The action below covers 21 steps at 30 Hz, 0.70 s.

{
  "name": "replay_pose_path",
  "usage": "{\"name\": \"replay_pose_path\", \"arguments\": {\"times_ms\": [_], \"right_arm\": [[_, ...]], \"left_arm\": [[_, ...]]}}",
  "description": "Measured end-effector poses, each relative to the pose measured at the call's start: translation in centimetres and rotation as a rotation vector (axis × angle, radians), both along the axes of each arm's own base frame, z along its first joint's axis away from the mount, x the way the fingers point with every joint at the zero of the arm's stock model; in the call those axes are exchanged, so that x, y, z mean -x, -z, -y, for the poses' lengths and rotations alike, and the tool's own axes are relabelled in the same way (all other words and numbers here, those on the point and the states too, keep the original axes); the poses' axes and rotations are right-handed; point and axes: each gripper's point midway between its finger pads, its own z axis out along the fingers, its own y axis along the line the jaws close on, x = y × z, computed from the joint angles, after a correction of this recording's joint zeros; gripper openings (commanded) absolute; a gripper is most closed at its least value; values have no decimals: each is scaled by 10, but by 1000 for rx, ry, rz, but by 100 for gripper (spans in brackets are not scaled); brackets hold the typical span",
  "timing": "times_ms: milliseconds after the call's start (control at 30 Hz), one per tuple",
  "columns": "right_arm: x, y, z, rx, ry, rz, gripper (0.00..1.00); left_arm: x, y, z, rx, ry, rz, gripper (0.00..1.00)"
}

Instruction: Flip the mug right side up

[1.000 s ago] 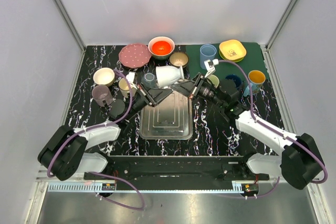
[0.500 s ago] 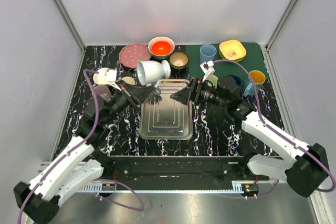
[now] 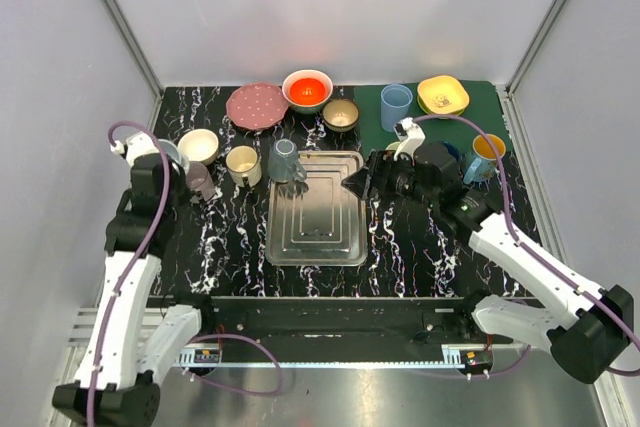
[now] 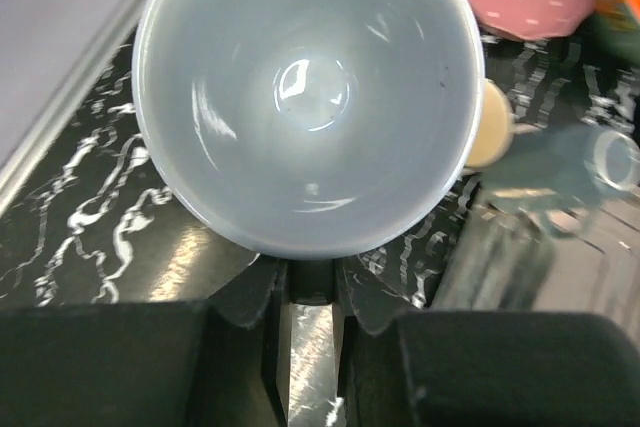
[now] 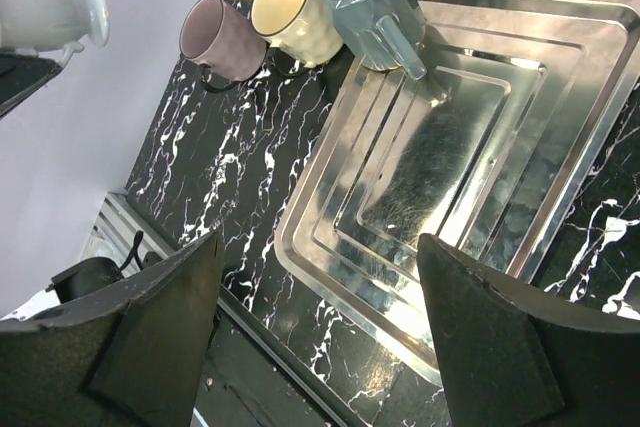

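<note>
Next, the left gripper carries the upright white mug toward the wall, then down between that wall and the mauve mug.
The white mug (image 4: 305,97) is held at the table's far left, its open mouth filling the left wrist view. My left gripper (image 4: 312,282) is shut on its handle side just below the rim. From above, the mug (image 3: 170,153) sits at that gripper (image 3: 172,159) beside the left wall. The right wrist view catches the mug (image 5: 50,2) at its top left corner. My right gripper (image 5: 320,247) is open with nothing between its fingers. It hovers over the right side of the metal tray (image 3: 315,237), seen from above as the right gripper (image 3: 360,182).
A grey-blue mug (image 3: 283,160) stands at the tray's far left corner. A cream mug (image 3: 243,162), mauve mug (image 3: 197,180) and cream bowl (image 3: 198,144) are left of it. Pink plate (image 3: 257,105), red bowl (image 3: 307,89), brown bowl (image 3: 341,113), blue cup (image 3: 396,102), yellow dish (image 3: 443,95) and orange mug (image 3: 489,150) line the back.
The right gripper opened and let go of the white mug. The left arm swung the mug from above the tray's far edge out to the far left.
</note>
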Motion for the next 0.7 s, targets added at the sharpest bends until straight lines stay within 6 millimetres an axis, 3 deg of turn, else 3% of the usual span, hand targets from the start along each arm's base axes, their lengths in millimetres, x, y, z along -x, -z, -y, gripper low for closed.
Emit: {"name": "replay_pose_path", "arguments": {"times_ms": [233, 367, 533, 700], "right_arm": [[12, -3, 7, -21, 0, 5, 82], [23, -8, 8, -41, -18, 17, 81], [31, 4, 7, -36, -37, -9, 82], [35, 13, 11, -18, -36, -33, 81]], "left_arm": [[-20, 40, -67, 54, -236, -140, 0], [-29, 56, -86, 91, -289, -163, 0], [-41, 77, -108, 118, -348, -195, 0], [-61, 117, -124, 153, -380, -270, 0]]}}
